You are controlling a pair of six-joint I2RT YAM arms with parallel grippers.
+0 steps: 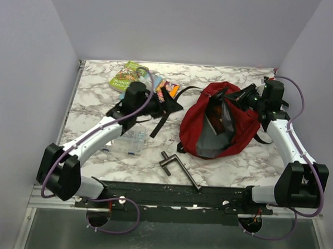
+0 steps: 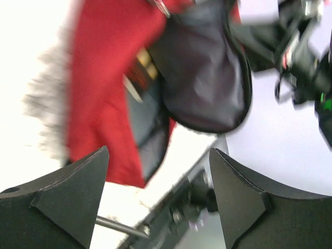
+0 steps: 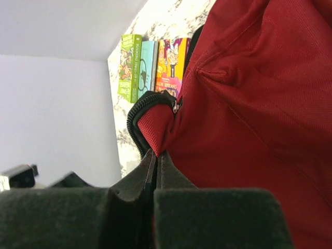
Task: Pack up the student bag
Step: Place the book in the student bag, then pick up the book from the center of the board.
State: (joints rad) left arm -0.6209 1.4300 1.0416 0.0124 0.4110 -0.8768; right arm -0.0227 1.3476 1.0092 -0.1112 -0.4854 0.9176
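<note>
Next, my left gripper moves away from the bag and down onto the book's near edge, since the light-blue book is still outside.
The student bag is a dark-red backpack lying right of centre with its mouth wide open, showing grey lining and a book-like item inside. My right gripper is at the bag's upper rim. In the right wrist view it is shut on the red fabric by the black zipper. My left gripper hovers left of the bag over its black straps. In the blurred left wrist view it stands open with nothing between its fingers, facing the bag.
Books lie at the back left, with a colourful one beside them. A clear plastic pouch sits under my left forearm. A bent, hook-shaped metal bar lies near the front edge. Walls enclose the table on three sides.
</note>
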